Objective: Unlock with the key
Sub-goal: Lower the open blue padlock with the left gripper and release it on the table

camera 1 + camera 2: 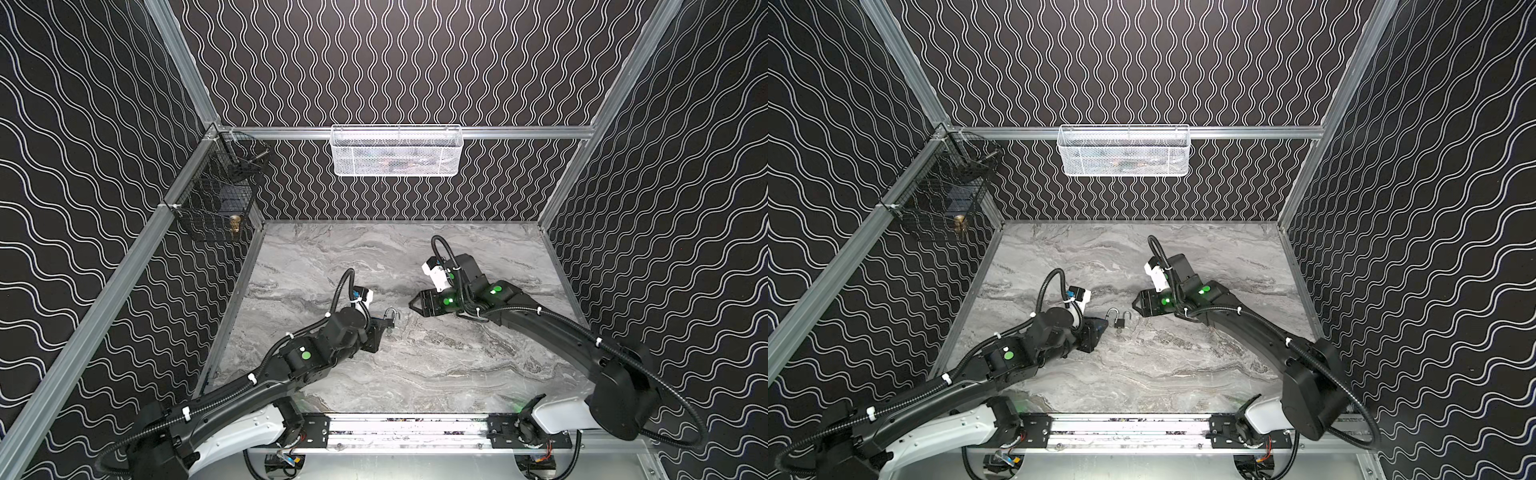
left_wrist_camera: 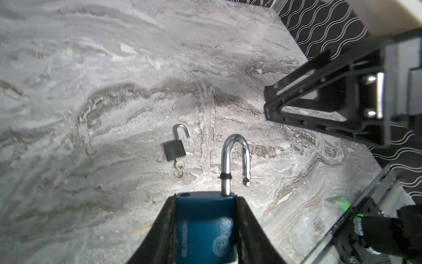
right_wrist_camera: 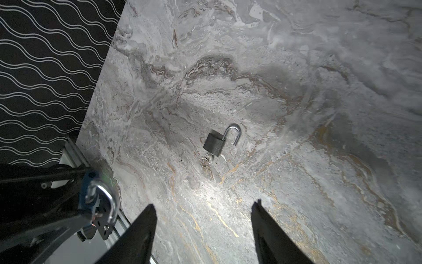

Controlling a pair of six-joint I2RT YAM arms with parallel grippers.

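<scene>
The marble short of the small key is clear. My left gripper will turn its fingers down, lower the blue padlock onto that spot and release it.
My left gripper [image 2: 205, 197] is shut on the body of a blue padlock [image 2: 205, 224], held a little above the marble table [image 1: 457, 365]. Its steel shackle [image 2: 235, 155] stands swung open, also seen in a top view [image 1: 1111, 313]. A small dark grey padlock [image 2: 174, 149] [image 3: 213, 144] [image 1: 1120, 323] lies flat on the table just beyond, its shackle open too. A small key [image 2: 179, 165] [image 3: 207, 160] on a ring sticks in its underside. My right gripper [image 3: 204, 203] [image 1: 413, 308] hovers open and empty to the right of both padlocks, pointing at them.
A white mesh basket [image 1: 397, 151] hangs on the back wall. A black wire basket [image 1: 216, 208] hangs in the back left corner, holding a brass object [image 1: 235, 224]. An aluminium rail [image 1: 407, 428] runs along the table's front edge.
</scene>
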